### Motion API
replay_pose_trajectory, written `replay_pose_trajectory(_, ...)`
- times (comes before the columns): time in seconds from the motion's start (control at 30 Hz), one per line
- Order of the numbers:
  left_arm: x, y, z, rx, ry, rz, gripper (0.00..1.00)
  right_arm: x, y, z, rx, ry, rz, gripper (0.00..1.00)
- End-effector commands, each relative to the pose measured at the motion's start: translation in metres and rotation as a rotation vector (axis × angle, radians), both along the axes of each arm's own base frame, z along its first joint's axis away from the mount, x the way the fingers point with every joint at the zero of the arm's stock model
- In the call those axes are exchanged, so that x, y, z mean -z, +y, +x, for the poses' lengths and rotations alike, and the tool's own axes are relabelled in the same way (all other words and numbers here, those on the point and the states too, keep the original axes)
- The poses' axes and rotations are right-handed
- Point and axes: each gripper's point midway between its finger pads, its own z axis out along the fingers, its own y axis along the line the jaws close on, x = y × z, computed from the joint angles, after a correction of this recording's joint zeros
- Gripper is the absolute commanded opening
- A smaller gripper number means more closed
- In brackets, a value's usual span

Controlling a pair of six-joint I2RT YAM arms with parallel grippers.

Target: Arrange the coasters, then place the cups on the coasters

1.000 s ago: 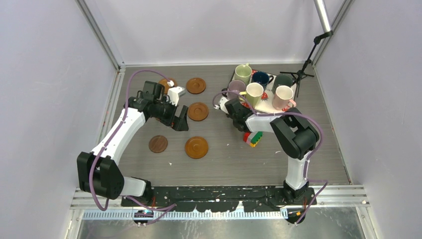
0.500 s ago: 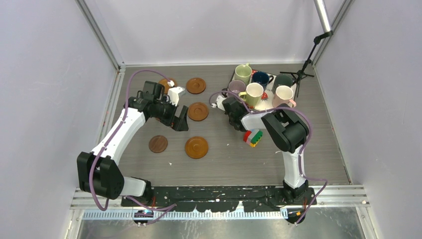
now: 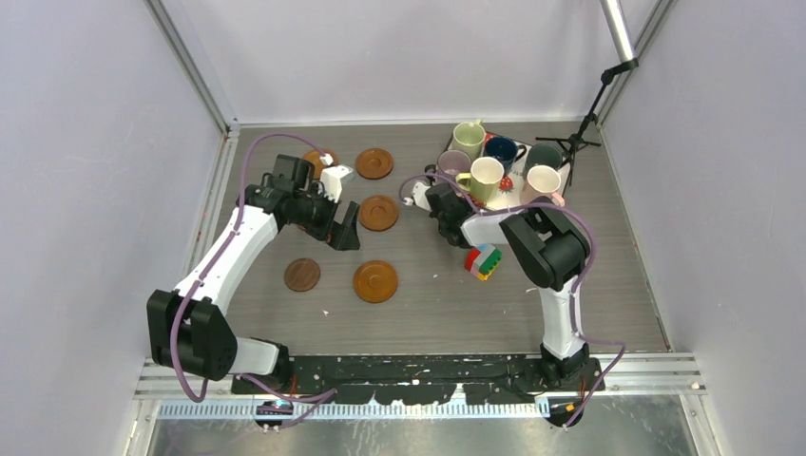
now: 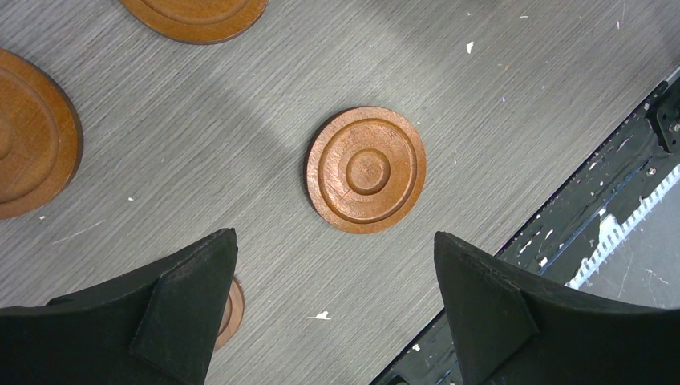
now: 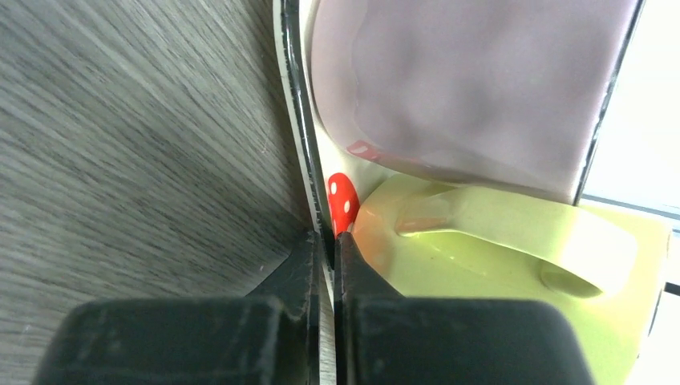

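Note:
The tray (image 3: 510, 198) is by the microphone stand, so I will pull my right gripper back next, drag the tray's rim to the bare tabletop (image 3: 439, 268) beside the block toy, and release it.
Several brown coasters lie left of centre: one at the back (image 3: 374, 162), one below it (image 3: 378, 212), one nearer (image 3: 375, 281) and a darker one (image 3: 302, 275). My left gripper (image 3: 344, 233) hangs open above them; in its wrist view a coaster (image 4: 366, 169) lies ahead of the open gripper (image 4: 333, 235). The cups stand on the tray (image 3: 510, 198): light green (image 3: 466, 139), dark blue (image 3: 498, 149), grey (image 3: 543, 157), mauve (image 3: 452, 166), pale yellow (image 3: 486, 177), pink (image 3: 543, 182). My right gripper (image 5: 330, 241) is shut on the tray's front rim (image 5: 298, 120), beside the mauve cup (image 5: 465, 88) and the yellow cup (image 5: 513, 249).
A multicoloured block toy (image 3: 485, 261) lies just in front of the tray, under the right forearm. A black microphone stand (image 3: 580, 142) rises at the back right corner. Another coaster (image 3: 314, 157) peeks out behind the left arm. Metal frame rails edge the table.
The right gripper slid slightly left to the tray's edge and closed its jaws onto the rim. The left arm and the coasters have not moved.

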Motion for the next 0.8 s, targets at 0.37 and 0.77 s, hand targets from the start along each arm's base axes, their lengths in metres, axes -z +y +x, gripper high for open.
replay_pose_trajectory(0.37, -0.014, 0.001, 0.001, -0.005, -0.038, -0.014, 0.95, 0.041, 0.013, -0.089, -0.041, 0.292, 0.135, 0.0)
replay_pose_trajectory(0.77, -0.016, 0.002, 0.001, -0.011, -0.044, -0.009, 0.95, 0.047, 0.027, -0.162, -0.188, 0.435, 0.1, 0.0)
